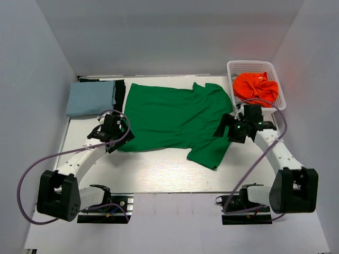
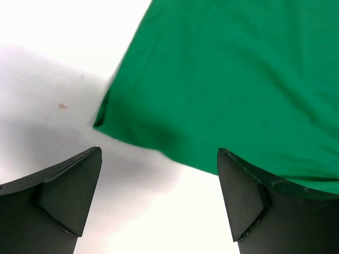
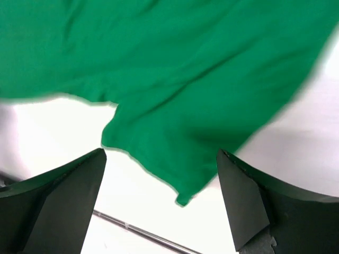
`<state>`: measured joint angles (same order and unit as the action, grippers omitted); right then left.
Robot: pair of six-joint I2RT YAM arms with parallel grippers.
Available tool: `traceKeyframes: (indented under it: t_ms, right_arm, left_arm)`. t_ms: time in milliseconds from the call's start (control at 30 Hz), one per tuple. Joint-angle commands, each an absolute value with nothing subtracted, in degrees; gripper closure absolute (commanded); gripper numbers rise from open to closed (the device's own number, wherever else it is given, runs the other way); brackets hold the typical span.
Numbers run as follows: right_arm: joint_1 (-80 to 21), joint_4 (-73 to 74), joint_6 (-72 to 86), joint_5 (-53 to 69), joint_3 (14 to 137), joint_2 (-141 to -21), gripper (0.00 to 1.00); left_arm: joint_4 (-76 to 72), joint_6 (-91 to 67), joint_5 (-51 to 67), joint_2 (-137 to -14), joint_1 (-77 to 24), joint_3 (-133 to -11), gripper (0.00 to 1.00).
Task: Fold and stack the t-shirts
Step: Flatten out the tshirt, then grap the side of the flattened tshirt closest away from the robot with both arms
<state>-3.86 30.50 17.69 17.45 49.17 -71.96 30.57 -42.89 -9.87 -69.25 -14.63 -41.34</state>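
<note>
The left gripper needs to move down with its open fingers around the green shirt's corner tip (image 1: 121,150) (image 2: 99,125), as that is below the gripper and to its left in the wrist view.
A bright green t-shirt (image 1: 175,116) lies spread flat across the middle of the table. A folded pale blue t-shirt (image 1: 91,98) lies at the back left on a black one (image 1: 120,91). An orange t-shirt (image 1: 256,88) is bunched in the basket. My left gripper (image 1: 114,138) is open and empty at the green shirt's near left corner (image 2: 106,119). My right gripper (image 1: 231,128) is open and empty over the shirt's right sleeve (image 3: 175,143).
A white mesh basket (image 1: 236,67) stands at the back right corner. Grey walls close in the table on three sides. The table's front edge shows as a metal strip (image 3: 143,232) in the right wrist view.
</note>
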Motion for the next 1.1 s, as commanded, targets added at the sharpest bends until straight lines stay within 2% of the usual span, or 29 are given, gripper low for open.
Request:
traceKeyframes:
  t_ms: [0,100,300,433,600,900,1067]
  right_arm:
    - [-12.01,30.52,21.26,13.79,44.41,-68.30,0.10]
    - [-19.73,27.70,24.43,15.91,40.88,-68.20,0.10]
    - [-25.74,24.35,28.91,12.22,37.53,-72.68,0.10]
    - [-25.32,28.71,34.08,8.98,33.23,-71.11,0.10]
    - [-24.87,39.27,39.46,-5.88,30.94,-64.96,0.10]
    - [-24.26,37.62,37.00,-11.77,37.61,-56.61,0.10]
    - [-24.26,35.33,36.82,-8.88,37.97,-55.28,0.10]
  left_arm:
    - [29.80,-46.32,-10.63,-66.01,-14.50,-37.72,0.00]
    - [29.27,-46.85,-10.11,-66.01,-14.50,-37.18,0.00]
    - [31.55,-47.55,-10.72,-64.52,-14.50,-36.13,0.00]
    - [33.65,-49.56,-13.97,-62.67,-14.50,-36.12,0.00]
    - [33.66,-50.10,-13.89,-61.61,-14.50,-36.12,0.00]
    - [35.33,-51.24,-15.81,-61.36,-14.50,-35.60,0.00]
    - [33.13,-52.46,-17.22,-60.64,-14.50,-33.49,0.00]
